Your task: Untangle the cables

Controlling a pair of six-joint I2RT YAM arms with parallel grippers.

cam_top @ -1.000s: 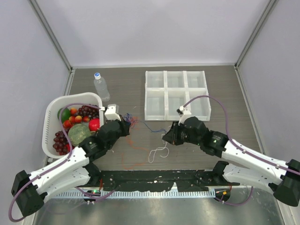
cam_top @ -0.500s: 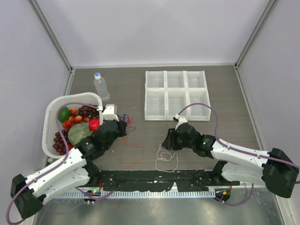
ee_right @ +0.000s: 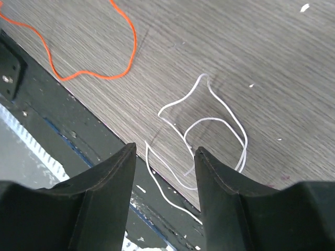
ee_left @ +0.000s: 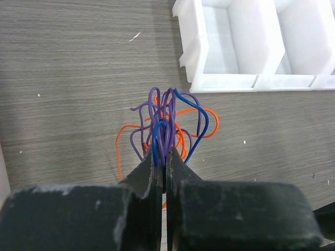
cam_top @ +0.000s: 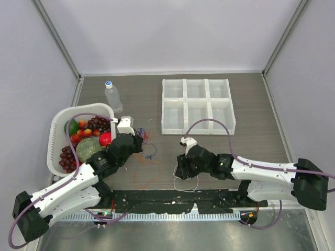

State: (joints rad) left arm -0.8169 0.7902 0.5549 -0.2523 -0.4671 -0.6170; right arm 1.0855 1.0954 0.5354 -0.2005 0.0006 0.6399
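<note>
My right gripper moves down next with its fingers open onto the looped parts of the thin white cable, since they lie on the tabletop just below it.
My left gripper (ee_left: 165, 154) is shut on a bunch of purple and blue cables (ee_left: 166, 112) that fan up from its tips, with orange loops (ee_left: 121, 141) tangled behind them. From above, that left gripper (cam_top: 140, 142) is beside the basket, and the bundle (cam_top: 149, 148) trails off to its right. My right gripper (ee_right: 165, 149) stands open with nothing between its fingers, just above a loose white cable (ee_right: 220, 123). This cable lies on the table and runs over its near edge. In the top view the white cable (cam_top: 186, 183) lies under the right gripper (cam_top: 180, 168). A single orange cable (ee_right: 128, 52) lies flat nearby.
A white compartment tray (cam_top: 198, 107) sits at the back centre. A white basket (cam_top: 56, 137) of fruit stands at the left, with a water bottle (cam_top: 113, 97) behind it. A black strip (cam_top: 172, 201) runs along the table's near edge.
My right gripper has opened and let go of the white cable, having drawn it toward the near edge. The left gripper stays shut on the coloured bundle, barely moved.
</note>
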